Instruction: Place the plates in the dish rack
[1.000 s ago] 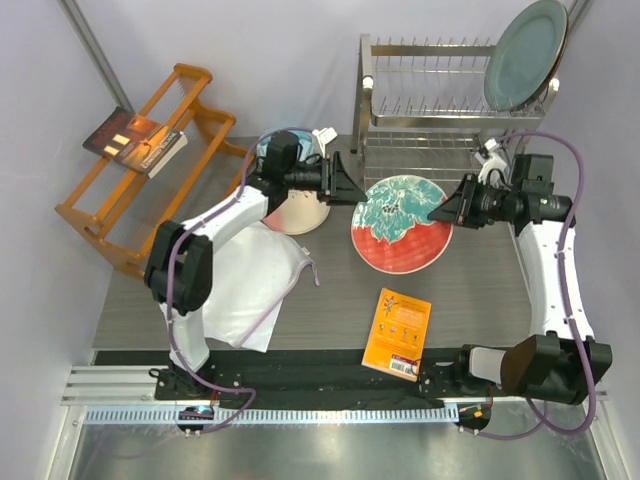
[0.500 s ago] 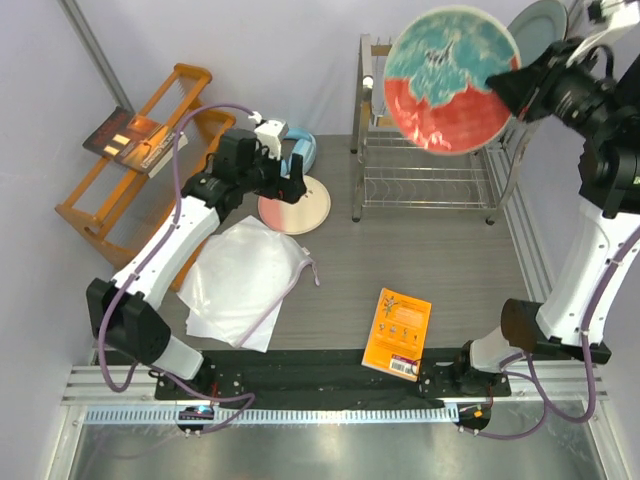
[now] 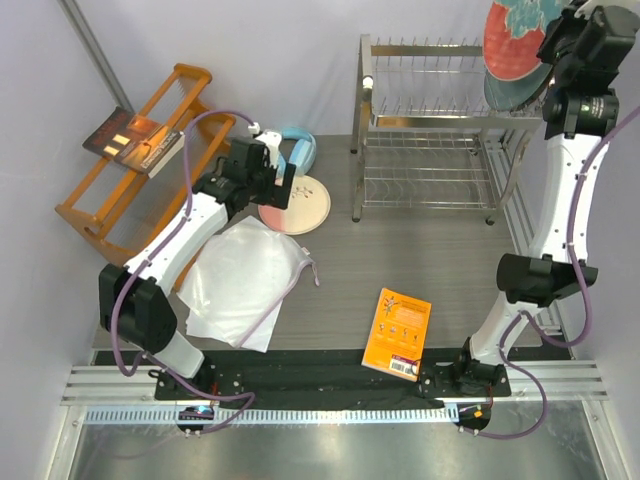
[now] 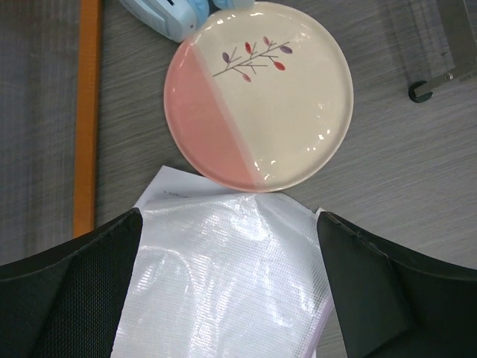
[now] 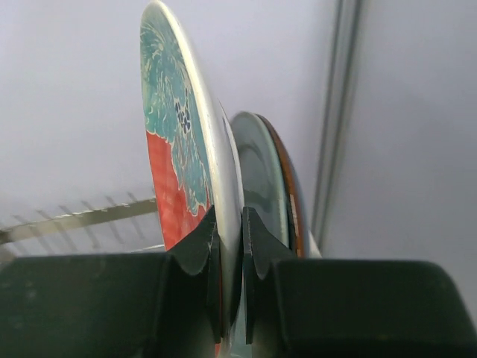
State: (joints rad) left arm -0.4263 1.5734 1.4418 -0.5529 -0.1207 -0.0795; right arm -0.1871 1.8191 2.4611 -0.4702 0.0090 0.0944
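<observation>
My right gripper shifts to the left in the top view next, lowers to empty wires (image 3: 477,101) beside the grey-green plate and releases.
My right gripper (image 3: 548,42) is raised at the top right and shut on the rim of the teal-and-red patterned plate (image 3: 512,35). It holds the plate upright above the upper tier of the silver dish rack (image 3: 430,130). In the right wrist view the gripper (image 5: 229,250) pinches this plate (image 5: 175,156), close beside a grey-green plate (image 5: 264,179) standing in the rack. My left gripper (image 3: 286,186) is open and empty, above the near edge of the pink-and-cream sprig plate (image 3: 297,207). That plate (image 4: 261,93) lies flat on the table beyond the gripper (image 4: 227,298).
Light blue headphones (image 3: 300,146) lie behind the pink plate. A white plastic bag (image 3: 245,280) lies under the left gripper. An orange booklet (image 3: 397,333) lies at the front centre. An orange wooden rack (image 3: 140,170) with a book (image 3: 135,140) stands at left.
My right arm has carried the patterned plate up and right, turning it edge-on beside the plate in the rack. My left gripper has moved left over the pink plate's edge.
</observation>
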